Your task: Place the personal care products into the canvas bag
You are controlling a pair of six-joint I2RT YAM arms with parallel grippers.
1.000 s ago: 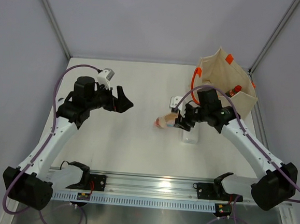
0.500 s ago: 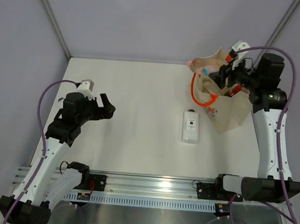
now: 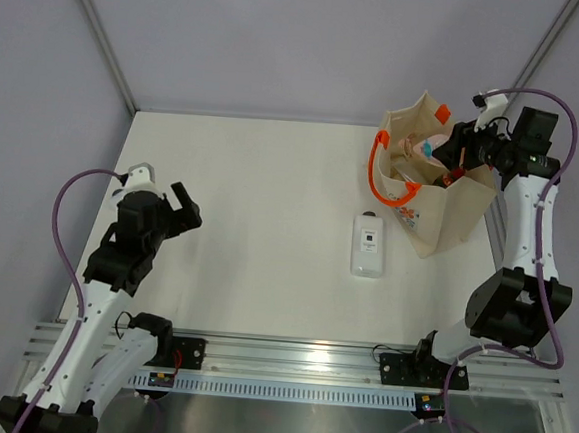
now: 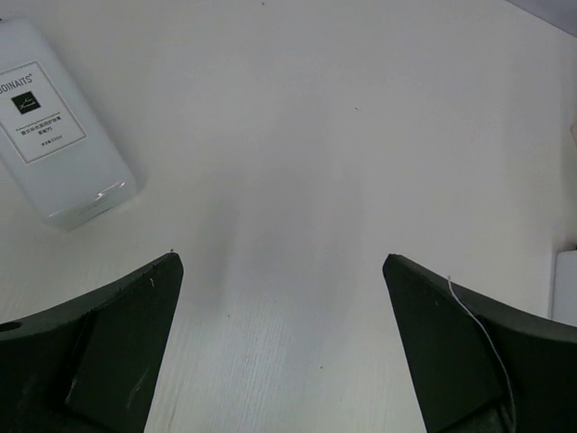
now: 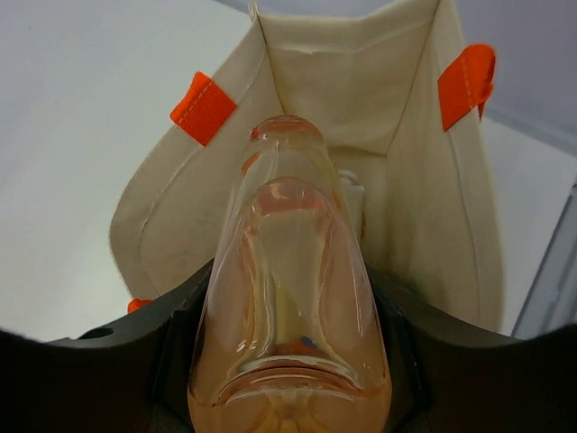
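Next, my right gripper lowers the peach tube, already pointing into the open bag, into its mouth, slightly toward the orange-handled side, then opens.
The canvas bag stands open at the far right, with its orange handles hanging on the left side. My right gripper is above the bag's mouth, shut on the peach tube. In the right wrist view the peach tube points into the bag's opening between my fingers. A red cap shows inside the bag. The flat white rectangular bottle lies on the table left of the bag; it also shows in the left wrist view. My left gripper is open and empty, far left.
The table is white, with grey walls on three sides and a metal rail along the near edge. The right wall's post stands close behind the right arm.
My right gripper carried the peach tube from mid-table up over the bag's mouth. The left arm drew back toward the near left, gripper still open.
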